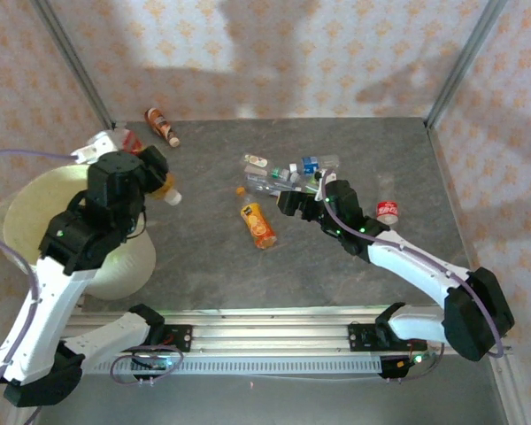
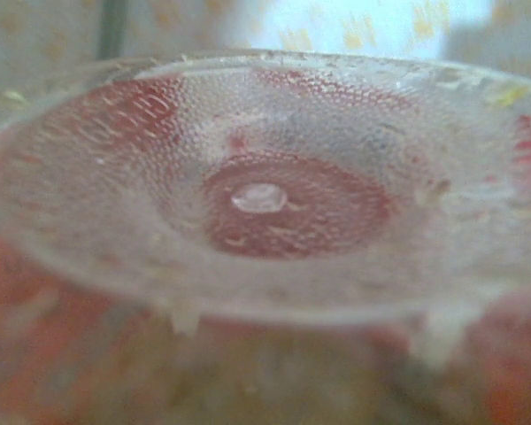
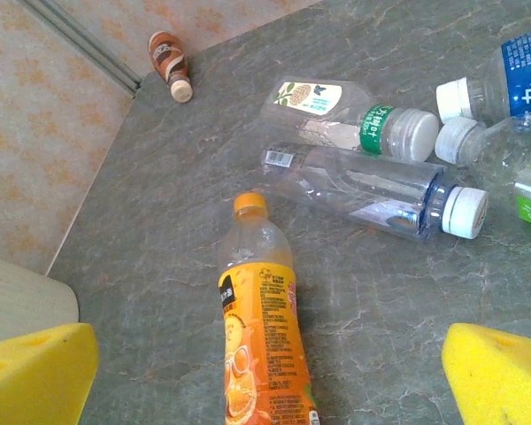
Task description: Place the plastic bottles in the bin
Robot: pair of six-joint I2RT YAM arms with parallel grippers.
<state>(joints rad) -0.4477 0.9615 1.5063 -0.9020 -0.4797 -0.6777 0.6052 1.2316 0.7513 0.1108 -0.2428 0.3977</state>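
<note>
My left gripper is across the bin's rim from the bin's opening (image 1: 55, 200), so next it should swing sideways over that opening and let go of the clear plastic bottle (image 1: 168, 189).
My left gripper (image 1: 153, 173) is shut on a clear plastic bottle (image 1: 168, 189) with an orange-red label and a white cap, held up by the far right rim of the pale yellow-green bin (image 1: 22, 221). The left wrist view looks straight at that bottle's dimpled clear base (image 2: 261, 199). My right gripper (image 3: 265, 381) is open, its yellow fingertips (image 3: 35, 372) either side of an orange-labelled bottle (image 3: 257, 336) lying on the table (image 1: 258, 226). Several more bottles (image 1: 283, 173) lie in a heap just beyond it.
A brown bottle (image 1: 162, 127) lies at the far left corner of the table, and a red-labelled bottle (image 1: 388, 211) lies right of the right arm. Patterned walls with metal posts (image 1: 71, 62) enclose the table. The bin's pale edge (image 3: 18, 301) is at the left of the right wrist view.
</note>
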